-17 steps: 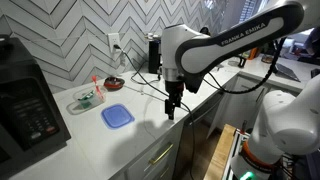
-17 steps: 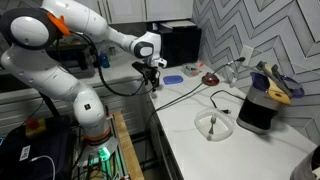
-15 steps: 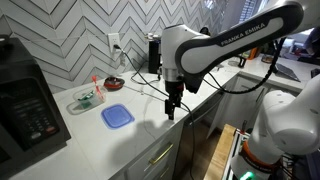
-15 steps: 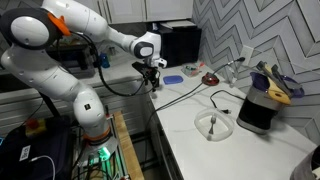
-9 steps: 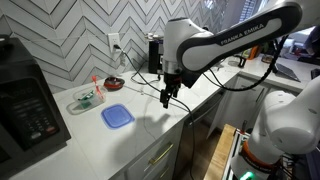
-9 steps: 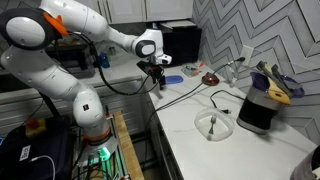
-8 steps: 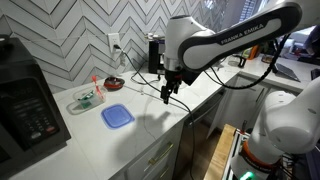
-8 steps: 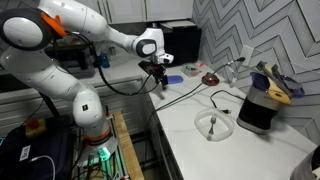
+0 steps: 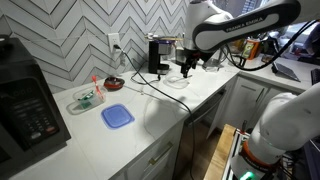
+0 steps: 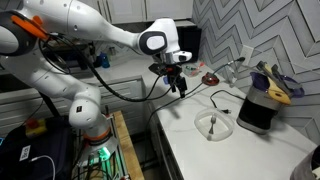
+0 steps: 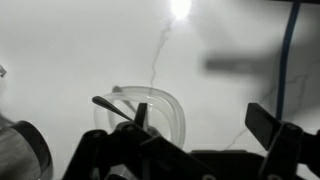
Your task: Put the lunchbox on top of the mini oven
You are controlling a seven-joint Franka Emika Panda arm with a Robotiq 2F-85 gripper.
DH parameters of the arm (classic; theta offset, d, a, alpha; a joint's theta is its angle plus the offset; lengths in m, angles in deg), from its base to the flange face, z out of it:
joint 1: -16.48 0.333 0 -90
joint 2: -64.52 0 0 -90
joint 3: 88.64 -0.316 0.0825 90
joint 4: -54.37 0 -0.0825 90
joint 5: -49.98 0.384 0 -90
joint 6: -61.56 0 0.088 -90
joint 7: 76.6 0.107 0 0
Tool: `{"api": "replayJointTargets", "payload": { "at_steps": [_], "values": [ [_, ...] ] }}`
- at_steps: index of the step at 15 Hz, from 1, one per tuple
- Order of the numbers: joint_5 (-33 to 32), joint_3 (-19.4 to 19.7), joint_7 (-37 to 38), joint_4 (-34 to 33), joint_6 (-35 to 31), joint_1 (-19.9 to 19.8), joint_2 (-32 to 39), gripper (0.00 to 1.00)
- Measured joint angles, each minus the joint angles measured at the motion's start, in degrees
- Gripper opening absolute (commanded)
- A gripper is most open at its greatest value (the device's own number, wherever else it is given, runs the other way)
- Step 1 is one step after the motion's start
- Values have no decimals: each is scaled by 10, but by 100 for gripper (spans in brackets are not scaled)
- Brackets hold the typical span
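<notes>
The gripper, still open, moves down and outward next onto the clear bowl's rim facing the cable, clear of the utensil, since the bowl lies below and outward.
The lunchbox (image 9: 117, 116) is a flat container with a blue lid, lying on the white counter. The mini oven (image 9: 25, 100) is a large black box with pale buttons at the counter's left end; in an exterior view it stands at the far end (image 10: 188, 40). My gripper (image 9: 187, 68) hangs open and empty above the counter, well to the right of the lunchbox and near the slim coffee machine (image 9: 155, 55). It also shows in an exterior view (image 10: 178, 86). In the wrist view my gripper (image 11: 200, 125) is open over bare counter beside a clear bowl (image 11: 165, 105).
A clear container with green contents (image 9: 85, 99) and a red bowl (image 9: 113, 82) sit near the wall behind the lunchbox. A clear bowl holding a utensil (image 10: 210, 123) and a loose cable (image 10: 225, 98) lie on the counter. A dark appliance (image 10: 258, 105) stands beyond.
My gripper has risen from the counter's front edge beside the lunchbox and swung away along the counter toward the coffee machine. It stays open and empty. The lunchbox has not moved.
</notes>
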Motion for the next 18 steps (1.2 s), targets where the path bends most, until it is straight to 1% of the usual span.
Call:
{"api": "replayJointTargets", "payload": {
  "at_steps": [1, 3, 4, 5, 8, 10, 12, 14, 16, 18],
  "values": [
    [5, 25, -31, -9, 4, -3, 3, 100],
    [41, 78, -85, -24, 4, -3, 17, 100],
    [45, 91, -96, -29, 3, -5, 24, 100],
    [45, 91, -96, -30, 3, -5, 25, 100],
    [45, 75, -90, -30, 3, -5, 24, 100],
    [45, 73, -90, -30, 3, -4, 24, 100],
    [46, 76, -102, -30, -13, -3, 25, 100],
    [46, 92, -150, -30, -51, -1, 35, 100],
    [54, 114, -204, -28, -93, 3, 61, 100],
    [94, 139, -260, -30, -133, 14, 102, 100]
  ]
}}
